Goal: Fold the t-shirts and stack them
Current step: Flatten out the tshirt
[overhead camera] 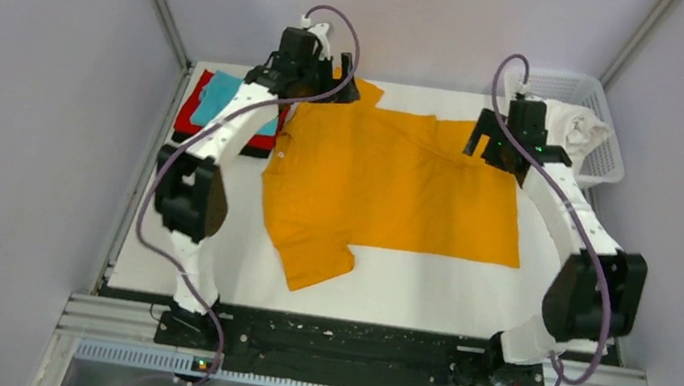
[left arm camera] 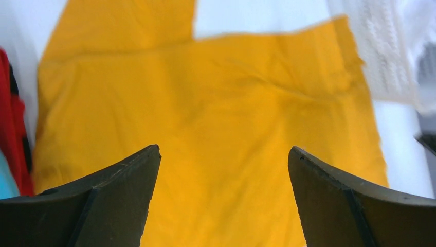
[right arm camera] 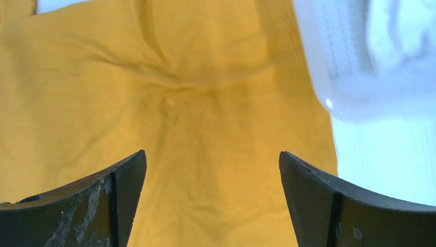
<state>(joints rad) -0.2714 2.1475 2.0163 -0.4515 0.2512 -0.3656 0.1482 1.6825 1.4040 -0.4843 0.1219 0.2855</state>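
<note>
My left gripper moves back from the far sleeve and down onto the near sleeve's hem corner next, since that sleeve sticks out past the shirt's body.
The orange t-shirt lies spread flat on the white table, collar to the left, one sleeve at the near left, the other at the far left. My left gripper hovers over its far left corner, jaws wide open and empty; the shirt fills the left wrist view. My right gripper hovers over the far right edge, open and empty, with the shirt below it. A teal shirt lies folded on a red shirt at the far left. A white shirt sits in the basket.
The white mesh basket stands at the far right corner, close to my right gripper; it shows in the right wrist view. The folded stack shows at the left edge of the left wrist view. Grey walls enclose the table.
</note>
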